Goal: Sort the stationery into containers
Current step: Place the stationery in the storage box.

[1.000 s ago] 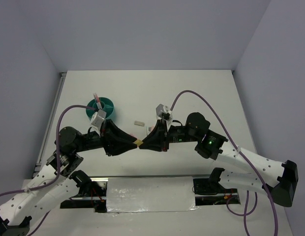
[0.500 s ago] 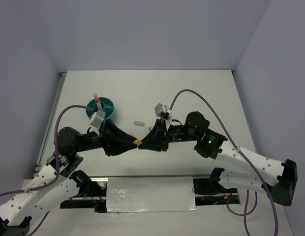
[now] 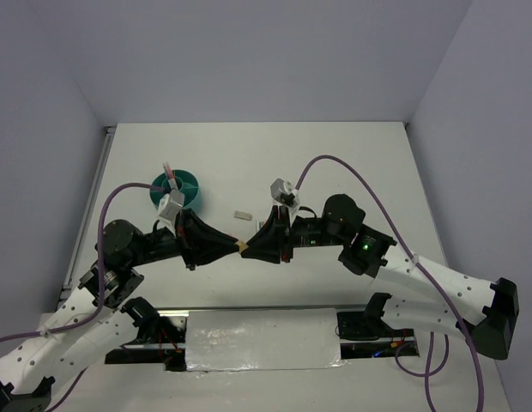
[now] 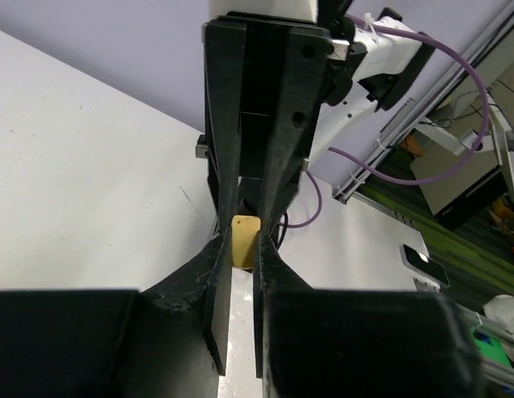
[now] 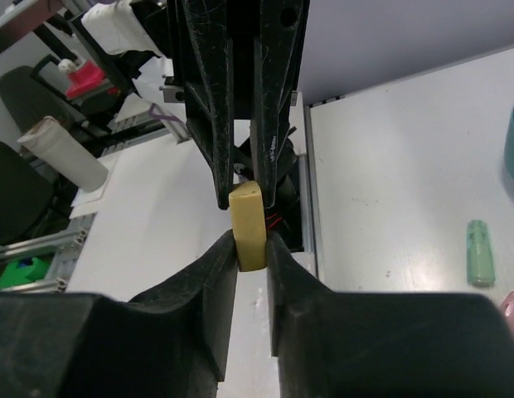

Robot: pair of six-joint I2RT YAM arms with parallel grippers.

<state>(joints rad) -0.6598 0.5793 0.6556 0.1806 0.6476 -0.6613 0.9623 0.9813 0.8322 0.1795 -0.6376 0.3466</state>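
Note:
My left gripper should carry the tan block [image 3: 241, 249] outward to the teal organiser cup and let go of it there, because the cup has open room beside its pink pen [image 3: 169, 176].
A tan block [image 3: 241, 249] hangs above the table's near middle, where both grippers meet tip to tip. My right gripper [image 3: 248, 249] is shut on it; in the right wrist view the block [image 5: 248, 224] stands upright between the right gripper's [image 5: 252, 245] jaws. My left gripper [image 3: 234, 248] comes from the opposite side. In the left wrist view the left gripper's [image 4: 243, 249] jaws press on the block's [image 4: 244, 242] other end. The teal organiser cup [image 3: 176, 187] stands at the back left with a pink pen [image 3: 169, 176] upright in it. A mint-green eraser [image 5: 480, 252] lies on the table.
A small grey block [image 3: 242, 215] lies on the table behind the grippers. A white padded strip [image 3: 262, 339] runs along the near edge between the arm bases. Purple cables [image 3: 335, 163] arc over both arms. A metal rail [image 3: 93, 197] borders the table's left side.
The left gripper's jaws have narrowed onto the tan block that the right gripper holds. Both arms have stayed almost where they were.

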